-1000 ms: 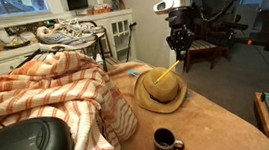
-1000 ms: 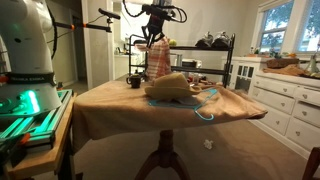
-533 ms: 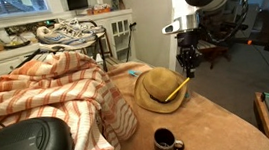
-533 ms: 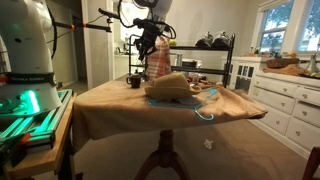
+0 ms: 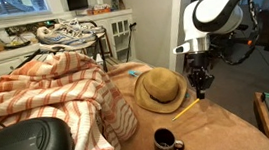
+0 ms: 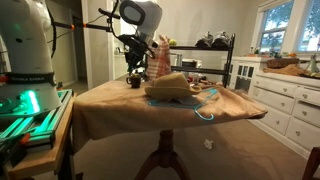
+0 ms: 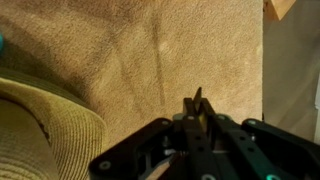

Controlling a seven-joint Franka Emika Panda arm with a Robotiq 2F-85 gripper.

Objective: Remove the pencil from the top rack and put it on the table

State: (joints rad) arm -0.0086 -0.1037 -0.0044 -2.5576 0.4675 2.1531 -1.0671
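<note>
My gripper moves down next until the slanting pencil rests on bare tabletop (image 5: pixel 194 125) (image 7: pixel 188 78) beside the dark mug, and releases the pencil on that clear spot.
My gripper (image 5: pixel 201 91) is shut on the pencil (image 5: pixel 186 109), a thin yellow stick that slants down from the fingers to just above the tan table (image 5: pixel 225 126), beside the straw hat (image 5: pixel 161 88). In an exterior view the gripper (image 6: pixel 135 68) hangs over the table's far left part (image 6: pixel 110 100), above the dark mug (image 6: pixel 134 81). In the wrist view the shut fingertips (image 7: pixel 197 104) point at bare tabletop (image 7: pixel 150 50), with a sliver of pencil (image 7: pixel 163 166) between the fingers. The black top rack (image 5: pixel 98 31) stands behind the table and holds shoes.
A striped cloth (image 5: pixel 46 94) is draped over the black rack beside the table, and a dark mug (image 5: pixel 166 141) stands near the table's front. The hat's brim (image 7: pixel 40 130) fills the wrist view's lower left. White cabinets (image 6: pixel 285 100) stand at one side and a chair (image 5: pixel 207 42) behind the arm.
My gripper has moved down and away from the rack, past the hat, toward the table's open side. It carries the pencil, which now hangs close to the tabletop.
</note>
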